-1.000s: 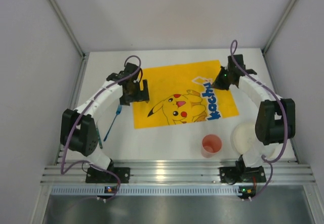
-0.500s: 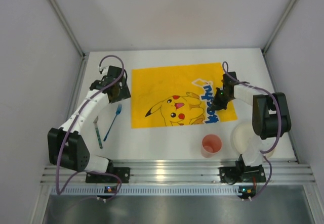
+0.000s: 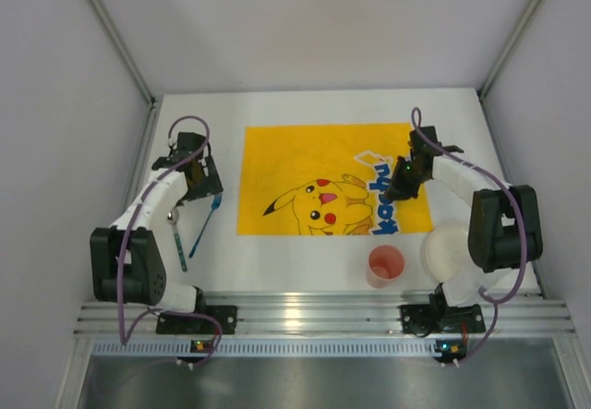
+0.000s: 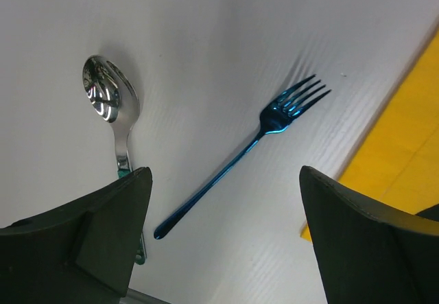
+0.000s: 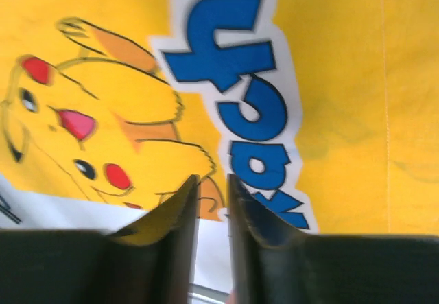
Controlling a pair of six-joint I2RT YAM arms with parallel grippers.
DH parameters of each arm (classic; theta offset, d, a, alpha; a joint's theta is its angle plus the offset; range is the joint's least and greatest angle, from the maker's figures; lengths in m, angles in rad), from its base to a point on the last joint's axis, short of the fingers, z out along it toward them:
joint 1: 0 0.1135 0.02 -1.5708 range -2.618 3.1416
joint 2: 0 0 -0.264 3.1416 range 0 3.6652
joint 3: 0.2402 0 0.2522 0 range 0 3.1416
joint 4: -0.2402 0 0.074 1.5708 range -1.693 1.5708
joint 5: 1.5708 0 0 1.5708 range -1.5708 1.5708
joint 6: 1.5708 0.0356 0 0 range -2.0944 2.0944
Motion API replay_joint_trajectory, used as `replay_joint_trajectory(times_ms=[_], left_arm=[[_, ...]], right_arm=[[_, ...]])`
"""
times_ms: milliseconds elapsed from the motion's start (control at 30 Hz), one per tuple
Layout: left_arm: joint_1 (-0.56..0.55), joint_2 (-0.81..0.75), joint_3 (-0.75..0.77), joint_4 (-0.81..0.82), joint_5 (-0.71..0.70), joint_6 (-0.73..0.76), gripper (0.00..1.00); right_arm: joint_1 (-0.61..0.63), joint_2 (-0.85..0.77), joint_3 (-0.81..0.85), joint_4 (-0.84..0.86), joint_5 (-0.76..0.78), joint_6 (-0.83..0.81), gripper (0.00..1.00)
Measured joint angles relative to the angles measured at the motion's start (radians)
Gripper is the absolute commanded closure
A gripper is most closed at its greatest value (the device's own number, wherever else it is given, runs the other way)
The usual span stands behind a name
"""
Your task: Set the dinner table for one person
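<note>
The left gripper moves down to the blue fork (image 3: 208,219) next and closes on the fork's neck just behind the fork's teeth.
The white dinner table (image 3: 286,257) bears a yellow cartoon-printed mat (image 3: 305,155), lying square to its edges. A blue fork (image 3: 208,219) and a silver spoon (image 3: 174,227) lie on the table left of the mat. My left gripper (image 3: 199,184) hovers open and empty over them; its wrist view shows the fork (image 4: 254,146) and the spoon (image 4: 106,98) ahead of the gripper (image 4: 225,173). My right gripper (image 3: 398,186) is over the mat's right part, near the blue lettering. In its wrist view the right gripper (image 5: 212,178) is shut to a thin slit above the mat (image 5: 343,77).
A pink cup (image 3: 385,264) stands on the table near the front, right of centre. A white dish (image 3: 445,252) sits beside it, partly under the right arm. A ribbed aluminium rail (image 3: 323,313) runs along the near edge. Grey walls enclose the table.
The mat has turned from tilted to square. My left gripper has left the mat's left edge and moved left over the fork and spoon. My right gripper has come down along the mat's right part.
</note>
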Motion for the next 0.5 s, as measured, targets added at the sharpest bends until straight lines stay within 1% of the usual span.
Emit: replay_joint_trajectory(times_ms=[33, 67, 133, 200, 300, 367, 500], left_arm=[[0.023, 0.014, -0.006, 0.008, 0.019, 0.024, 0.09], [0.042, 0.032, -0.009, 0.016, 0.035, 0.043, 0.12], [0.063, 0.075, -0.015, 0.033, 0.066, 0.082, 0.15], [0.065, 0.126, -0.020, 0.051, 0.095, 0.110, 0.20], [0.063, 0.193, -0.042, 0.084, 0.138, 0.132, 0.22], [0.063, 0.211, -0.063, 0.099, 0.160, 0.134, 0.23], [0.063, 0.215, -0.081, 0.122, 0.185, 0.137, 0.32]], right_arm=[[0.000, -0.014, 0.034, -0.012, 0.002, -0.003, 0.56], [0.001, -0.025, 0.066, -0.025, 0.004, -0.005, 0.50], [0.004, -0.050, 0.147, -0.045, 0.011, -0.021, 0.42], [0.005, -0.071, 0.204, -0.062, 0.017, -0.034, 0.42], [0.005, -0.102, 0.256, -0.086, 0.024, -0.043, 0.42], [0.005, -0.110, 0.266, -0.100, 0.026, -0.048, 0.42], [0.005, -0.111, 0.258, -0.134, 0.036, -0.056, 0.44]])
